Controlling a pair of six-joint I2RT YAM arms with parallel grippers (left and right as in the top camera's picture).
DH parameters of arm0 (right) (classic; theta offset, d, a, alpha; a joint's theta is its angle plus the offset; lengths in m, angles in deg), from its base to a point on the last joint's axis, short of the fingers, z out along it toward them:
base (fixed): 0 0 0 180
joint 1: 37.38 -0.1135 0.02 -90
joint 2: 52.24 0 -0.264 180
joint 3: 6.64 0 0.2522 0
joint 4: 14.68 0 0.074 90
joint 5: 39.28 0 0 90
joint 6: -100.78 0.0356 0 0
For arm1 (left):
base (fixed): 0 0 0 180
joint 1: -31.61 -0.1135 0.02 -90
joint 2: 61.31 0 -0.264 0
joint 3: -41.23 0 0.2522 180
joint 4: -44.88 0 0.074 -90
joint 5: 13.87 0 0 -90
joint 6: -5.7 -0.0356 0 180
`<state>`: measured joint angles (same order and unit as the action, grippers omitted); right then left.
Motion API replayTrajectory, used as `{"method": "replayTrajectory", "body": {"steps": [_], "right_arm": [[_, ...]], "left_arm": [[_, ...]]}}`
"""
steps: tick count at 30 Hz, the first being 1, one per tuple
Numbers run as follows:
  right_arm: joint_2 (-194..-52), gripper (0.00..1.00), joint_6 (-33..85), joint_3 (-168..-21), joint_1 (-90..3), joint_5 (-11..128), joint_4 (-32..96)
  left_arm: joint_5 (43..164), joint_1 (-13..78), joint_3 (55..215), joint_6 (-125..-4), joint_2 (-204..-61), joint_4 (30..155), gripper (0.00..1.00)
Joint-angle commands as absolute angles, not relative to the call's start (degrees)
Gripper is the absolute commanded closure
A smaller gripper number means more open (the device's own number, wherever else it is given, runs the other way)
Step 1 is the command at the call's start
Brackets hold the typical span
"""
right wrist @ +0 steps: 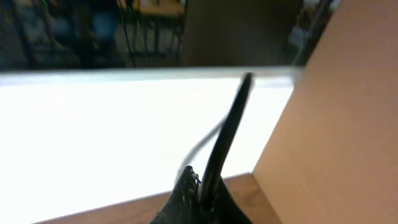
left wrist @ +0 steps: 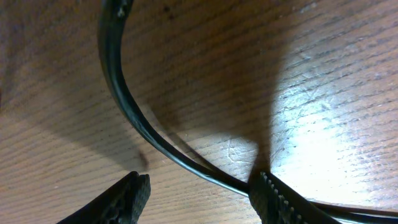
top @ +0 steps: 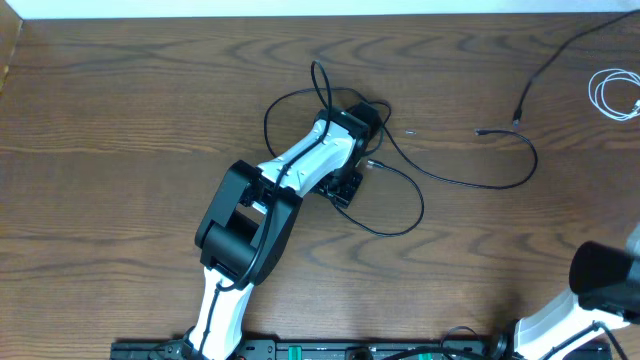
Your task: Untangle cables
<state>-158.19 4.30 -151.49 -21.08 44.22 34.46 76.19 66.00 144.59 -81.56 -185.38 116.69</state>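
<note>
The held black cable sticks up off the table, so I will tilt my right gripper down next, toward the wood near the coiled white cable (top: 612,95), then open.
A long black cable (top: 455,181) loops across the middle of the table and around my left gripper (top: 347,185), which is lowered to the wood. In the left wrist view the gripper (left wrist: 202,190) is open. That black cable (left wrist: 124,93) curves down between the jaws and runs against the right fingertip (left wrist: 267,193). A second black cable (top: 548,65) lies at the far right, beside a coiled white cable (top: 612,95). In the right wrist view my right gripper (right wrist: 200,186) is shut on a black cable (right wrist: 227,134) that sticks up out of it.
The right arm (top: 600,275) sits at the table's bottom right corner. In the right wrist view, a brown board (right wrist: 336,118) stands to the right of the gripper, with a bright white surface behind. The table (top: 120,120) is dark wood.
</note>
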Motion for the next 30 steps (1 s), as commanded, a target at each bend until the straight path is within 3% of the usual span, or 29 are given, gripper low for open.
{"method": "replayTrajectory", "body": {"steps": [1,14,19,20,21,22,23,30], "right_arm": [[-161.29,0.99,4.91,-151.86,-17.89,43.35,34.92],[-174.67,0.99,5.24,-151.86,-9.45,42.69,42.35],[-177.12,0.98,11.27,-151.86,-4.89,41.23,46.81],[-177.25,0.82,12.41,-151.86,-4.08,41.88,47.68],[-177.32,0.43,12.45,-151.86,-3.31,43.68,48.40],[-177.32,0.11,12.34,-151.86,-2.72,45.93,48.95],[-177.25,0.01,11.95,-151.88,-2.35,47.85,49.39],[-175.52,0.01,9.78,-151.88,-3.82,52.83,53.17]], "left_arm": [[75.47,66.03,143.21,-81.69,-185.51,116.36,0.41],[75.49,66.03,143.21,-81.60,-185.51,116.16,0.41],[75.49,66.03,143.21,-81.47,-185.51,116.01,0.41],[75.49,66.03,143.21,-81.47,-185.51,115.97,0.41],[75.49,66.03,143.23,-81.47,-185.51,115.97,0.41],[75.49,66.03,143.21,-81.47,-185.51,115.97,0.41],[75.47,66.03,143.21,-81.47,-185.51,115.97,0.41],[75.49,66.03,143.21,-81.47,-185.51,115.97,0.41]]}}
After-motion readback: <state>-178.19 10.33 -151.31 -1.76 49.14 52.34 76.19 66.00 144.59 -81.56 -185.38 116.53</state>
